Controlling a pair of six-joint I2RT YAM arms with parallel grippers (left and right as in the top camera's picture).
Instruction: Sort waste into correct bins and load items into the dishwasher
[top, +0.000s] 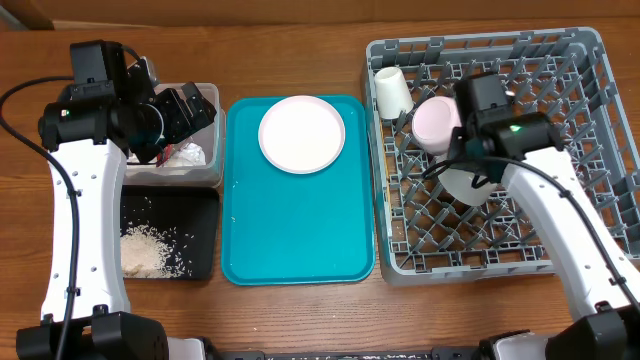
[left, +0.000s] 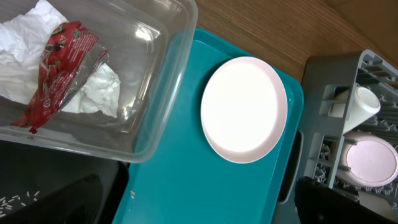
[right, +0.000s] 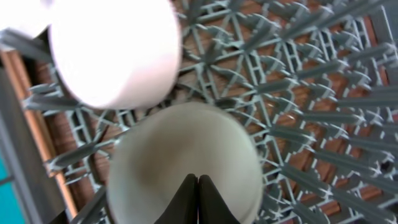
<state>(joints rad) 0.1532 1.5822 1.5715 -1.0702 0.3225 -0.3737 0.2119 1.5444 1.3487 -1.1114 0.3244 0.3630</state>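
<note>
Next, my right gripper needs to lower toward the side of the dish rack by the teal tray and push the whitish-grey bowl with its shut fingers against the rack's wires, because they can prop it.
The clear tub (top: 214, 176) at the back left holds the crumpled white napkin (left: 93, 93) and the red wrapper (left: 59, 68). My left gripper (top: 188, 108) hovers over it, open and empty. The black tray (top: 203, 232) in front of the tub holds rice (top: 150, 250). The round plate (top: 301, 133) lies on the teal tray (top: 300, 235). In the grey dish rack (top: 590, 120) are the cream cup (top: 392, 92), the pink bowl (top: 435, 122) and the whitish-grey bowl (right: 155, 155). My right gripper (right: 198, 182) is shut, its tips over the grey bowl's underside.
The teal tray lies between the two bins and the rack. Rack pegs and latticed walls surround the right gripper. The right half of the rack holds no dishes. Wooden tabletop shows around everything.
</note>
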